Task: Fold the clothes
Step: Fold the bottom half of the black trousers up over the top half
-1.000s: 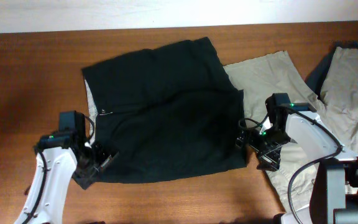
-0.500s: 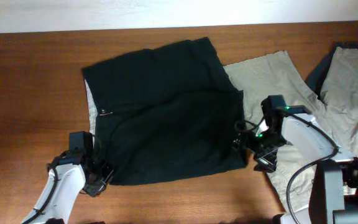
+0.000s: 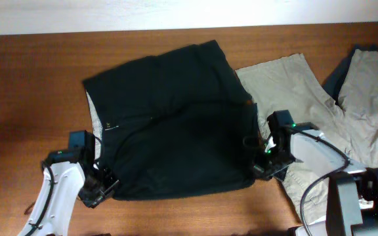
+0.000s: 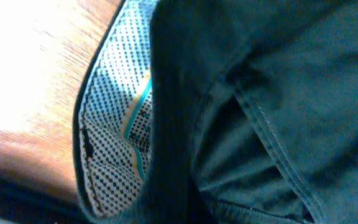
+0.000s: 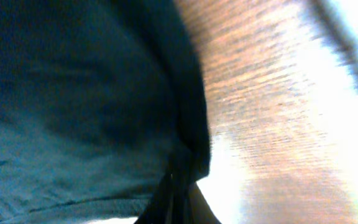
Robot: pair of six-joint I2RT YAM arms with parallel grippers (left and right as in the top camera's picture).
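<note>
My right gripper rises next, moves outward over the peaked far corner [image 3: 213,48] and releases, as the black shorts [image 3: 176,124] are still spread out beyond the pinched near corner.
The clothes, a pair of black shorts [image 3: 176,124], lie spread on the wooden table [image 3: 31,85]. A pale lining shows along their left edge. My left gripper [image 3: 104,185] sits at the shorts' near left corner, shut on the fabric. My right gripper [image 3: 256,169] is shut on the near right corner. In the left wrist view the black cloth [image 4: 278,93] and its dotted whitish lining [image 4: 114,124] fill most of the picture and hide the fingers, with the wooden table showing at the upper left. The right wrist view shows the dark cloth [image 5: 73,93] gathered into a pinched fold at my right gripper [image 5: 180,202].
Khaki-beige shorts [image 3: 287,85] lie right of the black pair, partly under its right edge and under the right arm. More beige and dark cloth [image 3: 369,92] is heaped at the far right. The table's back edge runs along the top.
Both grippers have closed on the shorts' near corners. The left arm slid toward the front left corner, the right arm moved left onto the hem, and the fabric's edges shifted slightly.
</note>
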